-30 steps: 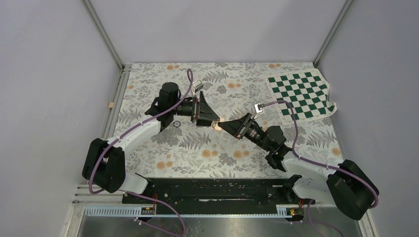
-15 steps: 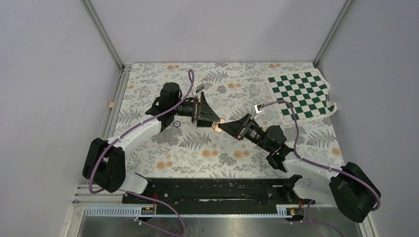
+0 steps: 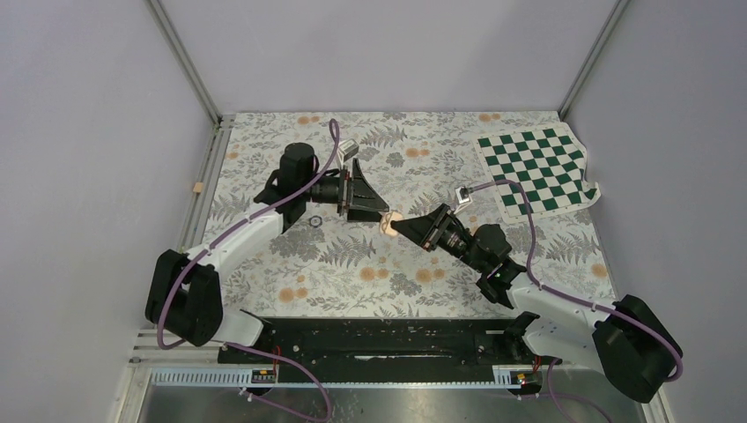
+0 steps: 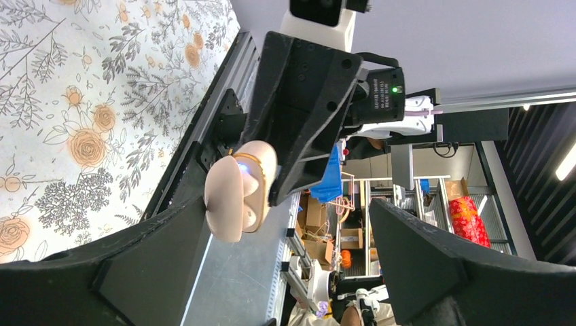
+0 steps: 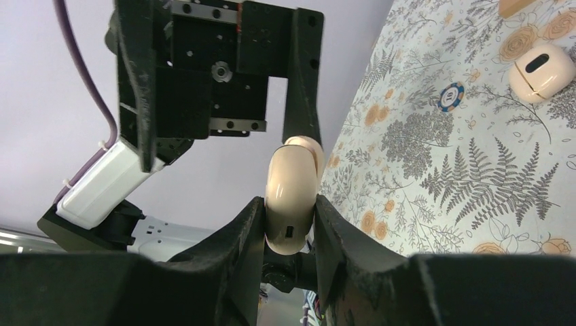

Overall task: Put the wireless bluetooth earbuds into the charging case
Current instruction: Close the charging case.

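Note:
My right gripper lowers to the bare mat beside the fern print next and releases the case [image 3: 388, 224], since that mat lies below, to the gripper's right in the top view.
My right gripper [image 5: 289, 202] is shut on the pale peach charging case [image 5: 292, 173] and holds it in the air above the floral mat. In the left wrist view the case [image 4: 234, 193] has its lid open. A blue light and two rounded pale shapes show inside, but I cannot tell if they are earbuds. My left gripper [image 4: 285, 207] is wide open and empty, with one fingertip close beside the case. In the top view the case [image 3: 388, 224] sits between the left gripper [image 3: 379, 210] and the right gripper [image 3: 399, 226]. A small peach piece with a dark slot [image 5: 540, 68] lies on the mat.
A blue-and-white chip [image 5: 452, 96] lies near the peach piece. The chip [image 3: 314, 220] lies under the left arm. A tan block [image 3: 198, 187] sits at the mat's left edge. A green checkered cloth [image 3: 537, 167] lies at the back right.
Both arms have shifted only slightly. The left arm's wrist has drawn back a little to the left. The right gripper still holds the case at the same spot.

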`<state>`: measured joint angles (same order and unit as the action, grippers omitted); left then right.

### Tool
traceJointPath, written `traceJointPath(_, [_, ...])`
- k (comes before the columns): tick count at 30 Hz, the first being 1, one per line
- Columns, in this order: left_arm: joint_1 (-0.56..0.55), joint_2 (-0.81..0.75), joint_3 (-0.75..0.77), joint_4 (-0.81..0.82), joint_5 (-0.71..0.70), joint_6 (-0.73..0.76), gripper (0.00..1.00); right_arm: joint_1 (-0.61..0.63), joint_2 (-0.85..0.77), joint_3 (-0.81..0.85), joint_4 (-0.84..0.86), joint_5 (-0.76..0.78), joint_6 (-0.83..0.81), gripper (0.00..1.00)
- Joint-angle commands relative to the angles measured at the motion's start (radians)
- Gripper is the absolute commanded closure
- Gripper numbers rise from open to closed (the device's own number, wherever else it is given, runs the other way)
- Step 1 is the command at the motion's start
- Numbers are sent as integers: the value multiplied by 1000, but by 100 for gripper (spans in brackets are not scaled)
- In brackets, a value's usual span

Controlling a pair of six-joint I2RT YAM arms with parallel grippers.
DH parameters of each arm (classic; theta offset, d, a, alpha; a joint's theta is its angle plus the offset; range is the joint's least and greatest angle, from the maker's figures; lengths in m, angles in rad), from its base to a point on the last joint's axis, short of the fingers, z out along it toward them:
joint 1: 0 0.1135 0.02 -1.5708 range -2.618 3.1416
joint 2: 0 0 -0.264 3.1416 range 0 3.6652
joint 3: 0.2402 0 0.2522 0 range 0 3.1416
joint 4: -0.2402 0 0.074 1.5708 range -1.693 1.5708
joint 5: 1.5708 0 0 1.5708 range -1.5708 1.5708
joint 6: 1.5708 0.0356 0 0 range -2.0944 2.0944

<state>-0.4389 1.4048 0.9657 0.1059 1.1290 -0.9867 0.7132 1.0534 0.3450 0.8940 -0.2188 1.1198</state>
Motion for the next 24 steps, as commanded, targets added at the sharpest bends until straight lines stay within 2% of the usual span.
traceJointPath(1, [16, -49, 20, 106, 27, -44, 8, -2, 15, 16, 39, 11, -11, 83])
traceJointPath(9, [28, -71, 51, 111, 50, -64, 8, -2, 38, 17, 66, 8, -6, 83])
traceJointPath(14, [62, -89, 71, 22, 48, -3, 8, -2, 23, 15, 45, 9, -19, 83])
traceJointPath(15, [76, -94, 93, -30, 37, 32, 9, -2, 15, 17, 22, 9, -33, 83])
traceJointPath(16, [92, -96, 127, -173, 17, 120, 9, -6, 5, 22, -24, 10, -50, 83])
traceJointPath(19, [111, -84, 268, -610, -203, 423, 8, -26, -9, 69, -232, 30, -135, 82])
traceJointPath(21, [112, -96, 294, -712, -341, 486, 8, -48, 4, 125, -415, 43, -202, 82])
traceJointPath(24, [113, -130, 248, -720, -473, 483, 7, -114, 86, 217, -558, 17, -273, 82])
